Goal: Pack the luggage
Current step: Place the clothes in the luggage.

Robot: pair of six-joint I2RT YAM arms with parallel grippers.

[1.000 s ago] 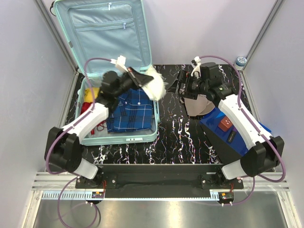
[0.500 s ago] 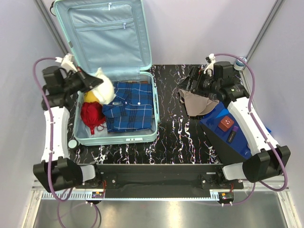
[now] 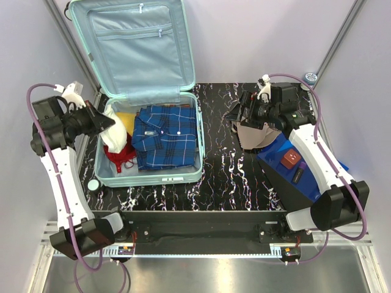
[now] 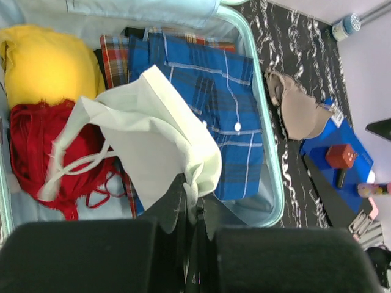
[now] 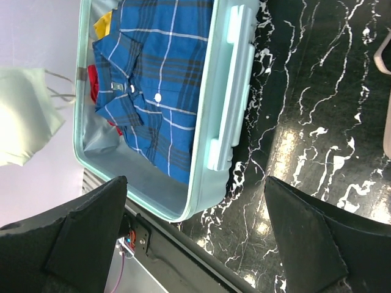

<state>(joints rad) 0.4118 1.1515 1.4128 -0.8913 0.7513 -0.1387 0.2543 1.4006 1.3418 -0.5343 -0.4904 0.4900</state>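
My left gripper needs to move down toward the red item (image 4: 38, 139) below it and let go of the white cloth bag (image 4: 153, 134) there, because it is still hanging above the case.
The luggage (image 3: 165, 177) is a mint-green suitcase lying open at the left of the table, its lid propped up at the back. Inside lie a blue plaid shirt (image 3: 166, 135), a yellow item (image 3: 125, 119) and a red item (image 3: 122, 155). My left gripper (image 3: 109, 122) hovers over the case's left edge, shut on a white cloth bag (image 4: 153, 134) that hangs down over the red item. My right gripper (image 3: 239, 113) stands open and holds nothing, above the table right of the case. In the right wrist view the luggage (image 5: 229, 91) lies beyond the open right gripper (image 5: 192, 189).
A beige garment (image 3: 256, 135) lies on the black marbled table under the right arm. A flat blue box (image 3: 299, 168) carrying a small reddish-brown object (image 3: 291, 159) lies at the right. A small capped bottle (image 3: 311, 77) stands at the back right corner.
My left arm has swung from over the suitcase's back right corner to its left side, carrying the white bag with it. The right gripper shifted only slightly and stays open.
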